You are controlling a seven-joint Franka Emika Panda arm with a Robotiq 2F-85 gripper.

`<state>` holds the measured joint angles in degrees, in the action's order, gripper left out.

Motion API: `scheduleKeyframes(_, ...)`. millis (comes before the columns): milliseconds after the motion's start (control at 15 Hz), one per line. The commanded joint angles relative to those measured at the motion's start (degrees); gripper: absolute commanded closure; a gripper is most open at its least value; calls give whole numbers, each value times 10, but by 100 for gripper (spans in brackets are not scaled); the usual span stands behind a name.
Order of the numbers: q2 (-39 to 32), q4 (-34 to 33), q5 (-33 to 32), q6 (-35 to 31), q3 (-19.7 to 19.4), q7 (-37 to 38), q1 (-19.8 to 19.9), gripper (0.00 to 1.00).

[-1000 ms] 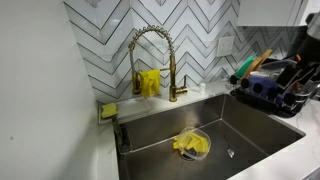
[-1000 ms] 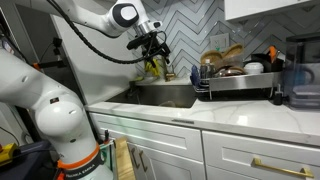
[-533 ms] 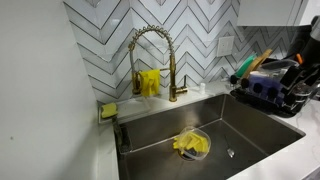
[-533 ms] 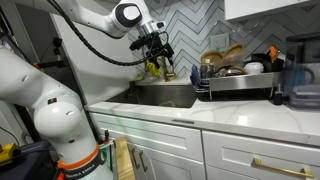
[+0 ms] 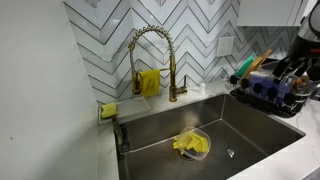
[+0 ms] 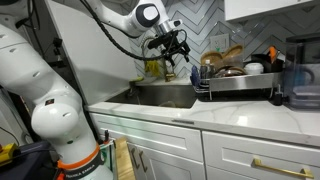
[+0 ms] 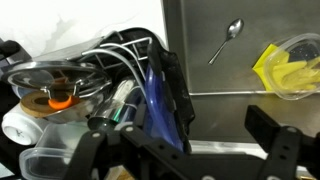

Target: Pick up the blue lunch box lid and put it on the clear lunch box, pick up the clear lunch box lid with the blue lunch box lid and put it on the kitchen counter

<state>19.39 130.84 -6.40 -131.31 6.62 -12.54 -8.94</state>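
My gripper should first go down and toward the rack, to get the near edge of the blue lunch box lid (image 7: 156, 98) between its fingers.
My gripper (image 6: 171, 56) hangs open and empty over the sink's end by the dark dish rack (image 6: 236, 84). In the wrist view its fingers (image 7: 276, 133) stand wide apart with nothing between them. A blue flat piece, seemingly the blue lunch box lid (image 7: 156, 98), stands on edge in the rack, just ahead of the left finger. It also shows in an exterior view (image 5: 262, 86). A translucent container that may be the clear lunch box (image 7: 40, 162) lies at the rack's near corner. The white kitchen counter (image 6: 200, 113) rims the sink.
The steel sink (image 5: 240, 130) holds a round clear bowl with yellow cloth (image 5: 190, 144) and a spoon (image 7: 226, 40). A gold faucet (image 5: 150, 50) stands behind it. The rack is crowded with a pan lid (image 7: 50, 80), utensils and dishes. A bluish container (image 6: 300, 85) stands beyond the rack.
The gripper has moved a short way toward the dish rack. It has stayed open. Nothing else has moved.
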Motion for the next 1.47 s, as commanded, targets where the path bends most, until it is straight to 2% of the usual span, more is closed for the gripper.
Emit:
scheduleKeyframes(0, -57, -42, -9, -24, -1, -19, 0, 0)
scheduleKeyframes(200, -86, -69, -5, -34, -3, -32, 2, 0)
scheduleKeyframes(267, -94, -76, -2, -33, -4, -38, 2, 4)
scheduleKeyframes(400, -110, -87, 0, -35, -5, -50, 3, 28)
scheduleKeyframes(467, -117, -92, 0, -37, -5, -55, 3, 30)
scheduleKeyframes(800, -144, -107, 3, -46, -7, -75, 8, 70)
scheduleKeyframes(867, -148, -108, 3, -47, -7, -77, 9, 55)
scheduleKeyframes(1000, -153, -112, 5, -47, -8, -82, 12, 85)
scheduleKeyframes(1133, -157, -115, 7, -46, -9, -86, 14, 100)
scheduleKeyframes(1400, -150, -116, 9, -41, -9, -89, 15, 98)
